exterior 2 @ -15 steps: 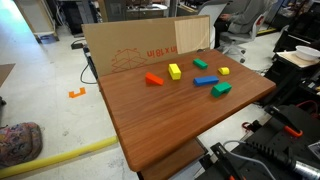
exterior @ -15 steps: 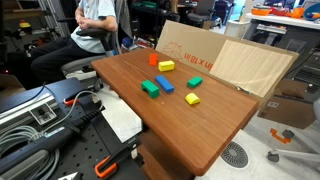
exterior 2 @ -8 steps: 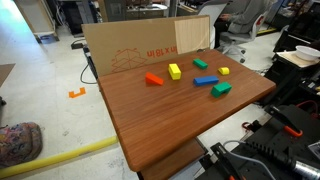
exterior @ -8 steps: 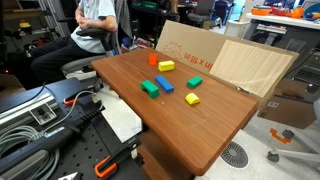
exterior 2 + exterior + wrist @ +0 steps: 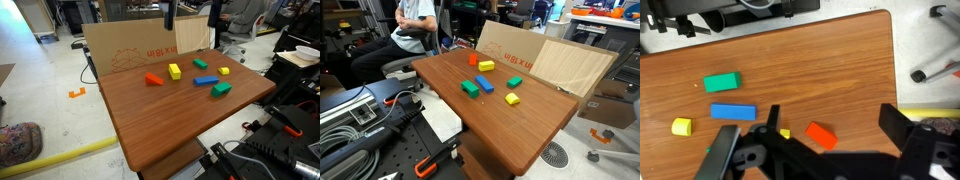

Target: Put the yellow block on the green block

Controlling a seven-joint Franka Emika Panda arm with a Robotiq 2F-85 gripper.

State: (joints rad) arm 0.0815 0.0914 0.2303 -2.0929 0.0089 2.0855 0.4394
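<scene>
I need to move my gripper to the left in the wrist view and then lower it to the long yellow block (image 5: 486,66) (image 5: 785,133), since only a corner shows past one finger.
The yellow block (image 5: 486,66) (image 5: 174,71) lies beside an orange block (image 5: 153,79) near the cardboard. In the wrist view only a corner of it (image 5: 785,132) shows past my left finger. The green block (image 5: 470,89) (image 5: 221,89) (image 5: 722,82) lies next to a blue block (image 5: 206,81) (image 5: 733,111). My gripper (image 5: 832,115) is open and empty, high above the table over the orange block (image 5: 821,134). In an exterior view it shows only at the top edge (image 5: 170,12).
A shorter yellow block (image 5: 512,99) (image 5: 224,71) (image 5: 681,126) and a small lighter green block (image 5: 515,82) (image 5: 201,63) also lie on the wooden table (image 5: 160,120). Cardboard sheets (image 5: 140,45) stand along the far edge. A person sits beyond the table (image 5: 415,15).
My gripper has come into view at the top of an exterior view. The blocks have not moved.
</scene>
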